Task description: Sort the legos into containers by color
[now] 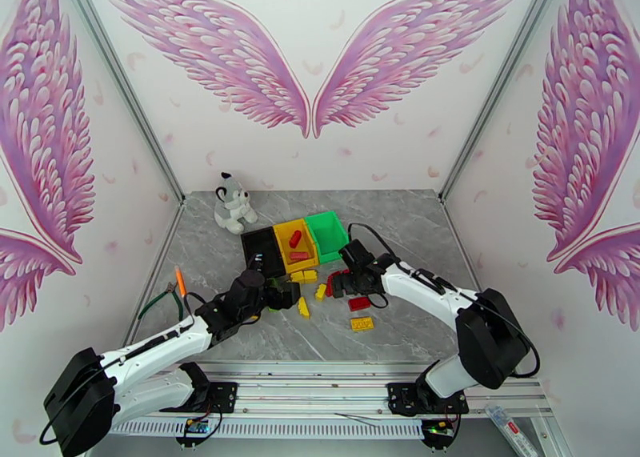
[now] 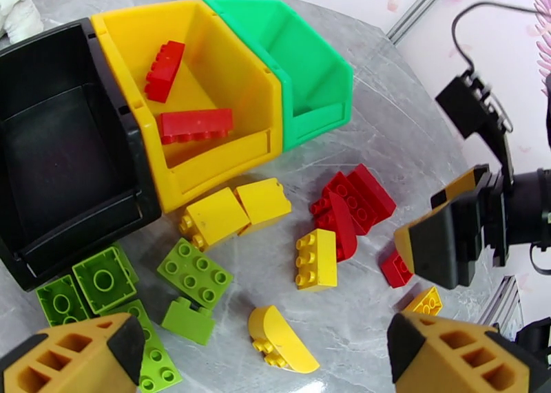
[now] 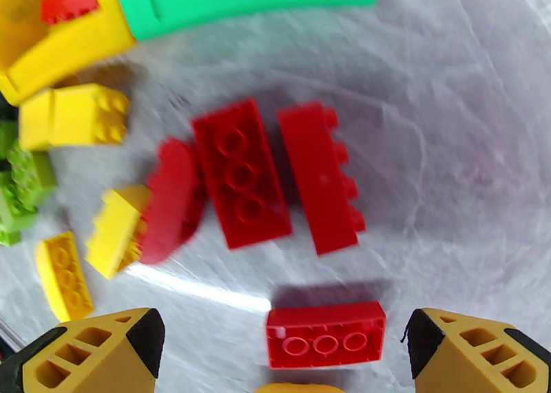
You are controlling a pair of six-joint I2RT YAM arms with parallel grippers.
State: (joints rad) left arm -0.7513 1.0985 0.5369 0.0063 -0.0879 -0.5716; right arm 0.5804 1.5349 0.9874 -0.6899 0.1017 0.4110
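Note:
The lone red brick lies below my right gripper and nearer the base with its ends free for the fingers, so I will next move that gripper back and down around it.
Three containers stand side by side: black (image 1: 261,250), yellow (image 1: 282,234) and green (image 1: 328,233). Two red legos (image 2: 165,71) (image 2: 196,124) lie in the yellow container (image 2: 227,78). Loose legos are scattered in front: green ones (image 2: 195,272) on the left, yellow ones (image 2: 234,212) in the middle, red ones (image 3: 241,174) on the right. My left gripper (image 2: 268,339) hangs open over the green and yellow legos. Low over the table, my right gripper (image 3: 284,334) is open with a red brick (image 3: 324,343) lying between its fingers, not gripped.
A grey-white plush toy (image 1: 232,202) sits behind the bins at the back left. Pliers with green handles (image 1: 172,290) lie near the table's left edge. The two grippers (image 1: 280,294) (image 1: 340,282) are close together above the brick pile.

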